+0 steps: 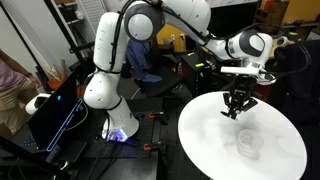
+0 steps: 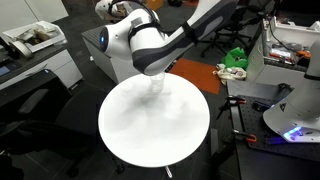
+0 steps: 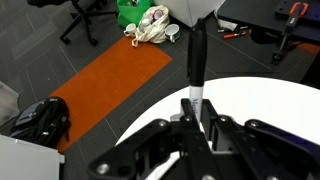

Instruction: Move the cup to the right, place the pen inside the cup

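The gripper turns and brings the pen outward and down over the cup's opening (image 1: 250,138) next, then releases it, since the cup's opening lies below and outward of the gripper.
My gripper (image 3: 197,108) is shut on the black pen (image 3: 197,55), which sticks out beyond the fingers in the wrist view, over the edge of the white round table (image 3: 270,105). In an exterior view the gripper (image 1: 237,104) hangs above the far part of the table (image 1: 205,140). The clear cup (image 1: 247,142) stands upright on the table, nearer the camera than the gripper and slightly to its right. In the other exterior view, the arm (image 2: 160,45) hides the gripper, and the clear cup can be seen on the table just below the arm.
An orange floor mat (image 3: 110,85) lies beside the table, with a black bag (image 3: 40,120) and a green and white bundle (image 3: 145,20) on the floor. A desk with tools (image 2: 285,50) and a chair (image 1: 150,65) stand nearby.
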Available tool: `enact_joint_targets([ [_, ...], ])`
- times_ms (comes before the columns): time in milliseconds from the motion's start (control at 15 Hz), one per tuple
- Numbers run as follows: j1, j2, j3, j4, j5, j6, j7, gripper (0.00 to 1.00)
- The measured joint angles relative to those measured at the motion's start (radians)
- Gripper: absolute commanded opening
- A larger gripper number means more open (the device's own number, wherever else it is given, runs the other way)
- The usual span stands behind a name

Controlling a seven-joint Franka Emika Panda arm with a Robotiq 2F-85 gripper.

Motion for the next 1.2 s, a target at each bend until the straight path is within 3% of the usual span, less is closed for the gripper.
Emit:
enact_joint_targets([
  [1200,-0.039,0.162,0.000,0.154,0.000,-0.111,-0.227,0.03],
])
